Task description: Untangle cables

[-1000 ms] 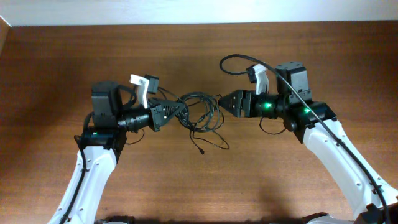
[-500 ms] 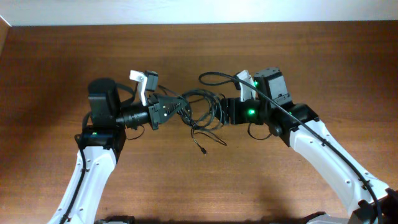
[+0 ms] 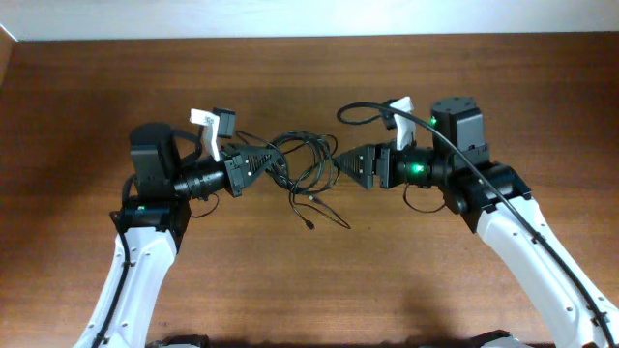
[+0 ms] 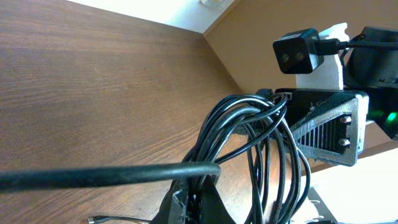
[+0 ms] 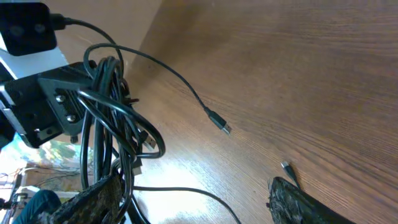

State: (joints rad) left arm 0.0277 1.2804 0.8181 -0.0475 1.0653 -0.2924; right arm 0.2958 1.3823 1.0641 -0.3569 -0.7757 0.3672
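The left gripper moves down toward the brown table beneath the bunch (image 3: 267, 191) next and releases the loops there. The loops hang above the wood from my shut fingers.
The cables (image 3: 308, 166) are a bunch of thin black loops hanging between my two grippers above the brown table (image 3: 309, 77). My left gripper (image 3: 274, 161) is shut on the bunch's left side. In the left wrist view the loops (image 4: 252, 143) rise from the shut fingertips (image 4: 199, 199). Just right of the bunch, my right gripper (image 3: 338, 164) stands open. In the right wrist view its left finger (image 5: 93, 199) lies against the loops (image 5: 112, 124), and one strand crosses the gap (image 5: 196, 202). Two loose plug ends hang above the table.
Two small plugs (image 5: 224, 127) (image 5: 286, 167) dangle above the wood near my right gripper's right finger (image 5: 298, 202). A thicker black cable (image 3: 363, 92) arcs over the right arm. The white wall runs along the table's far edge.
My right gripper pushed in towards the bunch, then drew back to the right and stands wider. My left gripper, still holding the bunch, shifted slightly left.
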